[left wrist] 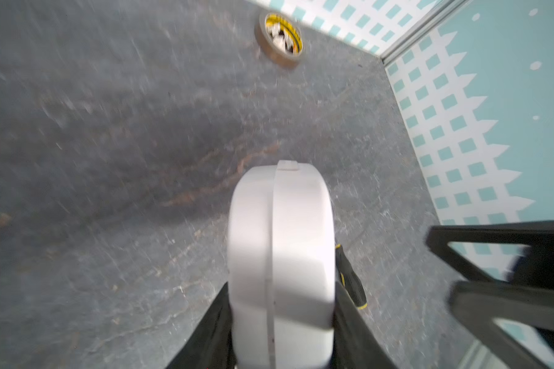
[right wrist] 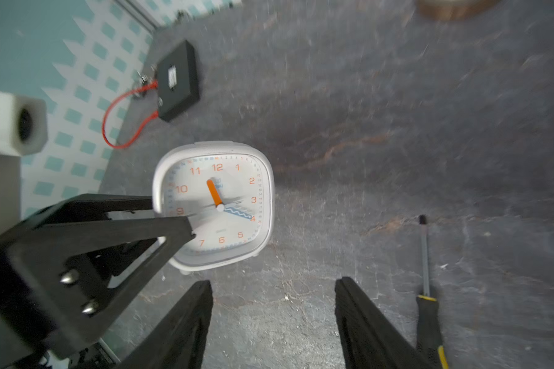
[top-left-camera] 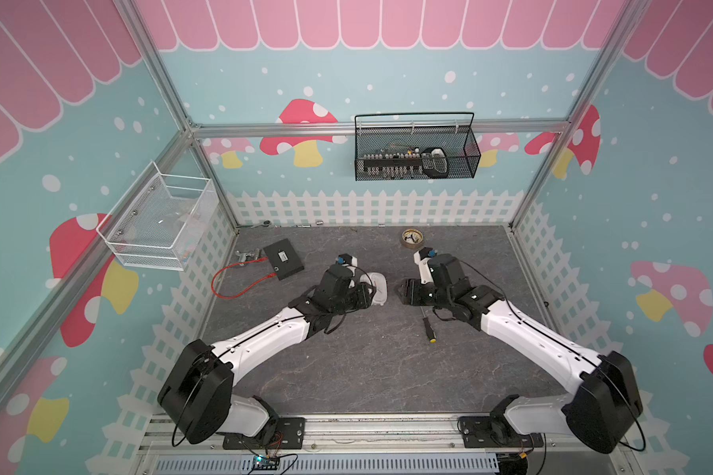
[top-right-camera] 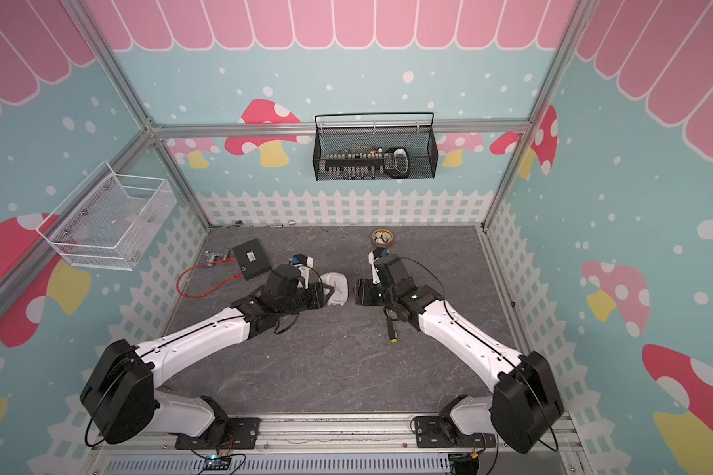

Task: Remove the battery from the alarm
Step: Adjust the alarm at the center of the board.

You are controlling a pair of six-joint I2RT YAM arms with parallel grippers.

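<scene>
The alarm's back faces away from my right gripper, so my left gripper will next turn around toward the side with the black box and red cable and go down onto the bare tabletop to let go.
The alarm [top-left-camera: 380, 288] [top-right-camera: 339, 288] is a white rounded-square clock. My left gripper [left wrist: 282, 297] is shut on it, one finger on its face and one on its back. The left wrist view shows it edge-on [left wrist: 301, 230]. Its face with orange numerals and an orange hand [right wrist: 218, 198] points toward my right gripper [right wrist: 274, 282]. The right gripper stands open a short way in front of the alarm [top-left-camera: 402, 292], with only bare table between its fingers. The battery is hidden in every view.
A black-and-yellow screwdriver [top-left-camera: 428, 329] [right wrist: 427, 303] lies on the table by the right arm. A roll of tan tape [top-left-camera: 411, 238] sits at the back. At the back left lies a black box [top-left-camera: 283, 259] with a red cable. Wire baskets hang on the back wall [top-left-camera: 416, 152] and the left wall [top-left-camera: 161, 222].
</scene>
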